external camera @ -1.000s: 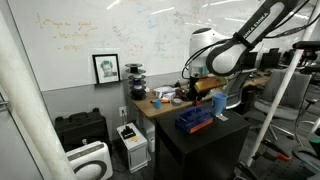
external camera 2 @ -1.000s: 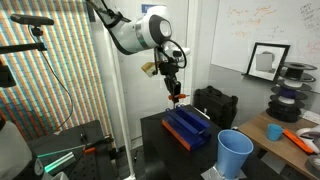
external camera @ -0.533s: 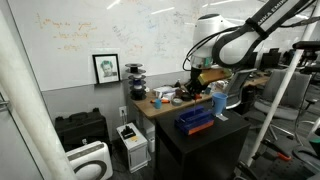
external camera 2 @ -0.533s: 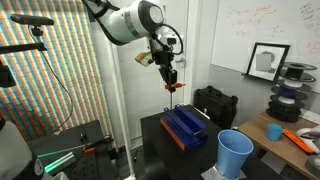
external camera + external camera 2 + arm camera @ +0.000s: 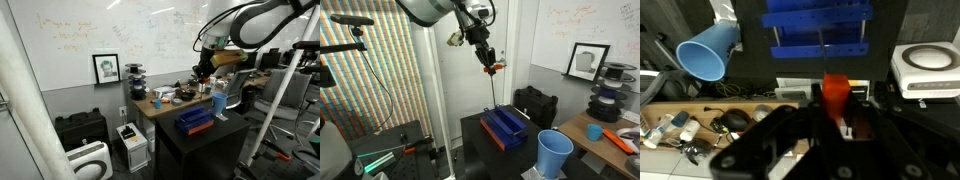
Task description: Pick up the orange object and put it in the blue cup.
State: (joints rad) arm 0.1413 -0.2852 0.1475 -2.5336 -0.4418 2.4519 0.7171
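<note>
The blue cup is beside the tray, so I will move the orange object over the open rim (image 5: 220,96) (image 5: 702,60) with my gripper next and then lower its body inside.
My gripper (image 5: 492,64) is shut on the small orange object (image 5: 834,92) and holds it high in the air above the dark-blue tray (image 5: 506,127). The orange object shows as a small red-orange spot at the fingertips in an exterior view (image 5: 494,66). In the wrist view it sits between the dark fingers (image 5: 836,108). The blue cup (image 5: 555,154) stands upright on the black table, near the front corner, well below and to the side of my gripper. It also shows in the wrist view (image 5: 708,51) and in an exterior view (image 5: 219,103).
The dark-blue tray (image 5: 195,121) lies on the black table (image 5: 480,150). A wooden desk (image 5: 158,105) with clutter stands beside it. A white device (image 5: 928,66), a black case (image 5: 80,130) and a framed picture (image 5: 106,68) are nearby.
My gripper has risen steadily with the orange object in it, from just above the dark-blue tray to high above it.
</note>
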